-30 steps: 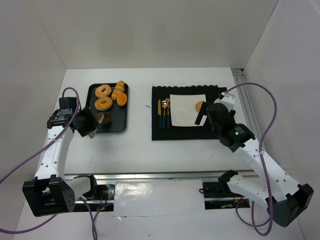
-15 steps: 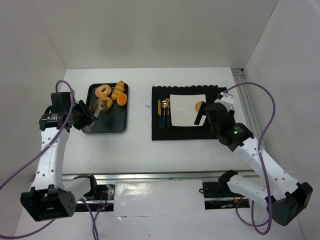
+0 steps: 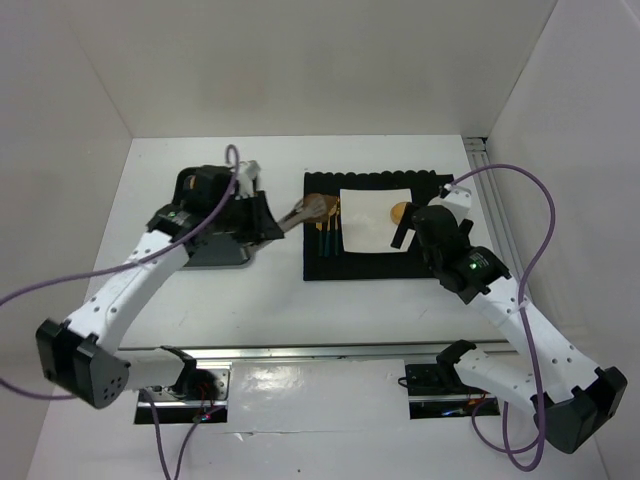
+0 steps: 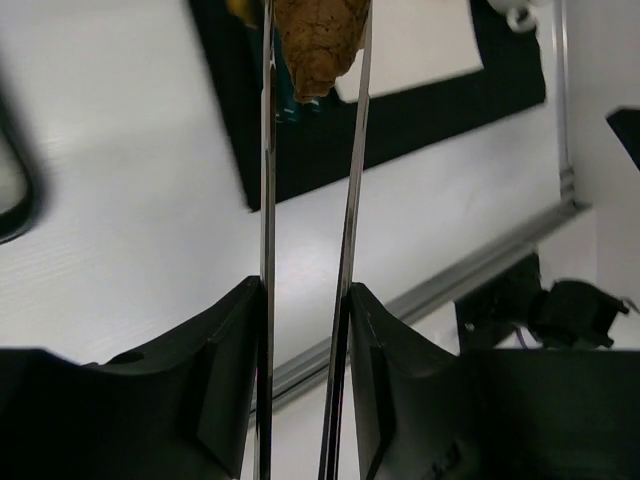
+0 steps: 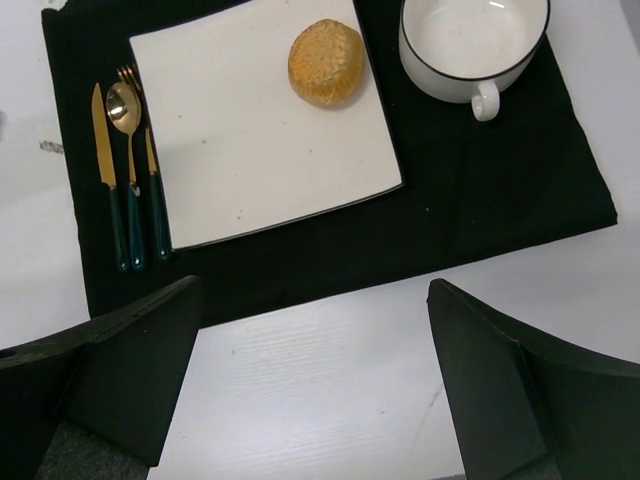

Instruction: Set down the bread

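Observation:
The plate's bare part (image 4: 412,42) beside the bun (image 3: 368,222) is to the right of my left gripper in the top view, so my left gripper needs to sweep over there next, go down and let go of the bread.
The bread (image 4: 318,40), a brown rough lump, is pinched between the tips of two thin metal tong blades (image 4: 352,200). My left gripper (image 4: 305,300) is shut on those tongs. In the top view the left gripper (image 3: 268,222) reaches right, and the bread (image 3: 316,208) hangs over the left edge of the black placemat (image 3: 370,268), above the cutlery. A golden bun (image 5: 326,62) lies on the white square plate (image 5: 250,150). My right gripper (image 5: 310,390) stands wide open with nothing in it, over the table just in front of the placemat.
A white cup (image 5: 470,45) with a dark rim stands on the placemat right of the plate. A gold knife, spoon and fork (image 5: 128,170) lie left of the plate. The black tray (image 3: 215,255) at the left is mostly hidden by my left arm.
My left arm swung right from the tray to the placemat's left edge, carrying the bread in the tongs. The right arm has not moved.

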